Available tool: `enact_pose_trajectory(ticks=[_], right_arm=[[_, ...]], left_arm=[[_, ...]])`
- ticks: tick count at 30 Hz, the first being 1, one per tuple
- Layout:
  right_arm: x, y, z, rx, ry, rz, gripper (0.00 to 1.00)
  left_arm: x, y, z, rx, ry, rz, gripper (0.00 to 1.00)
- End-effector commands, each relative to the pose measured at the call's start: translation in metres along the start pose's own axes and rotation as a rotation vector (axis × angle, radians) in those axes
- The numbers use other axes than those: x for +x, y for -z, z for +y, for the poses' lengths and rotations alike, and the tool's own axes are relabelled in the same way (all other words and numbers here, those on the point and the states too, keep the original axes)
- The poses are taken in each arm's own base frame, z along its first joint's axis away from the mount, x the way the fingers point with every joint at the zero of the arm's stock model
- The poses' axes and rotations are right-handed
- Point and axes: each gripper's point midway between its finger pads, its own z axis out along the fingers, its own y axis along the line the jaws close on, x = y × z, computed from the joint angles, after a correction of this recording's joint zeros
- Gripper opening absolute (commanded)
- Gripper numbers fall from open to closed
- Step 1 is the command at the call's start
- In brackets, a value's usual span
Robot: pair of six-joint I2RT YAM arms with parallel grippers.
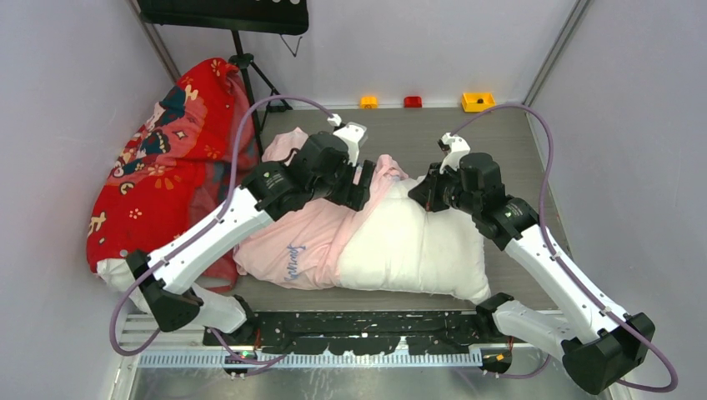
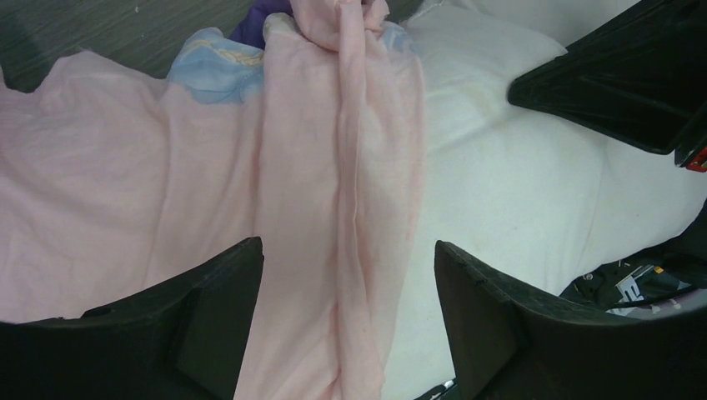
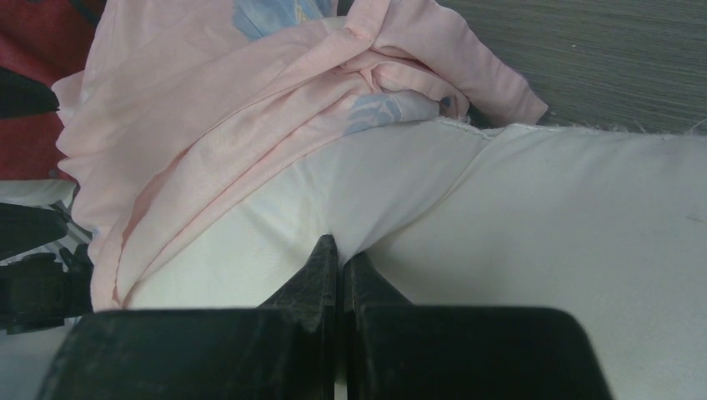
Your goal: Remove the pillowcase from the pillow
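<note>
Next, my right gripper goes toward the right in the top view, over the pillow's bare part (image 1: 452,227) (image 3: 475,242), and releases the pillow's white fabric, as the pillowcase covers the rest.
The white pillow (image 1: 417,246) lies across the table, its right part bare. The pale pink pillowcase (image 1: 292,246) with blue lettering covers its left part and is bunched toward the far side. My left gripper (image 1: 360,185) hovers open over the edge of the pillowcase (image 2: 333,217), with a pink fold between its spread fingers and the pillow (image 2: 517,192) to the right. My right gripper (image 1: 419,197) is shut on a pinch of the pillow's white fabric (image 3: 467,208) near its far edge, beside the bunched pillowcase (image 3: 250,92).
A red cartoon-patterned pillow (image 1: 162,167) leans against the left wall. A black stand (image 1: 250,67) rises behind it. Small yellow and red blocks (image 1: 477,101) sit at the far table edge. Grey walls close in on both sides.
</note>
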Motion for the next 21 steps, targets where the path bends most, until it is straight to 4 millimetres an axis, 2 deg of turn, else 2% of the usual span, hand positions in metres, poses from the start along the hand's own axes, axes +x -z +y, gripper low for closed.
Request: enact_pose_trajectory(ticks=[1, 7, 10, 14, 17, 21], right_arm=[[-0.040, 0.015, 0.028, -0.101, 0.033, -0.136, 0.00], [-0.042, 0.018, 0.028, -0.093, 0.037, -0.143, 0.00], [-0.043, 0.020, 0.027, -0.089, 0.040, -0.147, 0.00], [-0.043, 0.024, 0.025, -0.075, 0.044, -0.155, 0.00], [-0.044, 0.028, 0.020, -0.047, 0.056, -0.168, 0.00], [-0.046, 0.036, 0.010, 0.008, 0.065, -0.201, 0.01]], left_arm=[[-0.017, -0.009, -0.013, 0.033, -0.042, -0.019, 0.77], [0.001, -0.048, -0.032, 0.086, -0.040, 0.123, 0.76], [0.016, -0.065, -0.022, 0.021, -0.057, 0.204, 0.71], [0.029, -0.072, 0.043, -0.227, -0.003, 0.291, 0.61], [0.041, -0.070, 0.094, -0.260, 0.141, 0.334, 0.51], [0.055, -0.052, 0.162, -0.354, 0.273, 0.283, 0.44]])
